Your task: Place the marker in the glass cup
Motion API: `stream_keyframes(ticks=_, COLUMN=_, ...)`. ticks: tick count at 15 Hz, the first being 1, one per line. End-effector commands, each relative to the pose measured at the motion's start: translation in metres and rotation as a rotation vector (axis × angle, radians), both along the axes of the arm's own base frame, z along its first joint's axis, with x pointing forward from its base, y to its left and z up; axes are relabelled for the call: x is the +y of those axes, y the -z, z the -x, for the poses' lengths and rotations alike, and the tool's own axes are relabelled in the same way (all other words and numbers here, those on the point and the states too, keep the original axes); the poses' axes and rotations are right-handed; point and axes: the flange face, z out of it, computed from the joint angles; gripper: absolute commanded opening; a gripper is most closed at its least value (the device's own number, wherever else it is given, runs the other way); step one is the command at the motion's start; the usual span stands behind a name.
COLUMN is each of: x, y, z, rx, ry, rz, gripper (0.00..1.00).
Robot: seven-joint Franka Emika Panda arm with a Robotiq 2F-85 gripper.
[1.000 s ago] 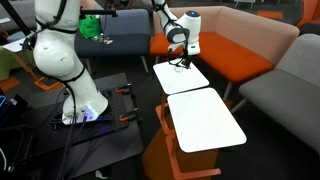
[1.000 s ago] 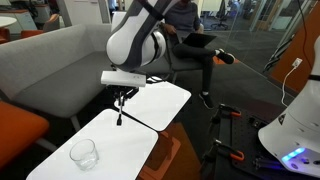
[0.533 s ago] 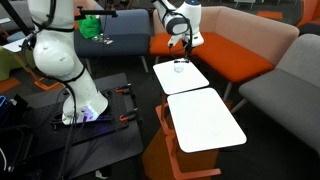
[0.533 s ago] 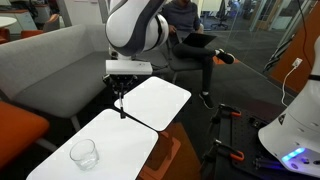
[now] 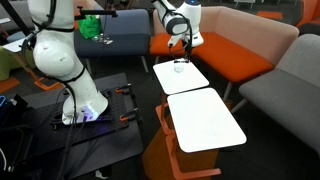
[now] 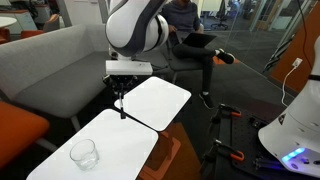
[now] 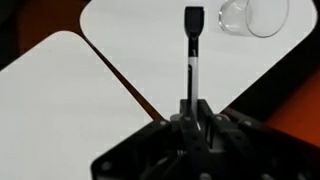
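Note:
The empty glass cup (image 7: 255, 15) stands below the gripper and to its right in the wrist view, so the robot will move that way and down and release the marker (image 7: 192, 55) inside.
My gripper (image 6: 121, 88) is shut on a black and white marker (image 7: 192, 55), which hangs upright from the jaws above the white tabletop that holds the glass cup. The marker also shows in an exterior view (image 6: 122, 104) and faintly in an exterior view (image 5: 185, 55). The glass cup (image 6: 84, 154) stands empty on the near white top, well away from the marker. In the wrist view the glass cup (image 7: 254, 15) sits at the top right, beyond the marker's tip. It is also in an exterior view (image 5: 180, 67).
A grey sofa (image 6: 50, 70) and orange seats (image 5: 225, 50) ring the two white tops. A person sits behind (image 6: 190, 40). The robot base (image 5: 80, 100) stands on a black table. An orange stool edge (image 6: 170, 155) lies under the tops.
The gripper rose a little with the marker over the last second, lifting it higher above the tabletops. Nothing else moved.

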Motion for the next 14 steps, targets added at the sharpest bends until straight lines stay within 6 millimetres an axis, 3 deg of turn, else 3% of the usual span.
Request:
stream_keyframes(ticks=1, x=0.006, y=0.005, z=-0.007, rx=-0.084, ry=-0.133, rz=0.055, gripper=0.03)
stream_keyframes(ticks=7, x=0.029, y=0.021, z=-0.026, rx=-0.289, ry=-0.394, rz=0.065, gripper=0.03)
stream_keyframes(ticks=14, x=0.064, y=0.023, z=-0.055, rx=-0.49, ry=-0.727, rz=0.013, gripper=0.03)
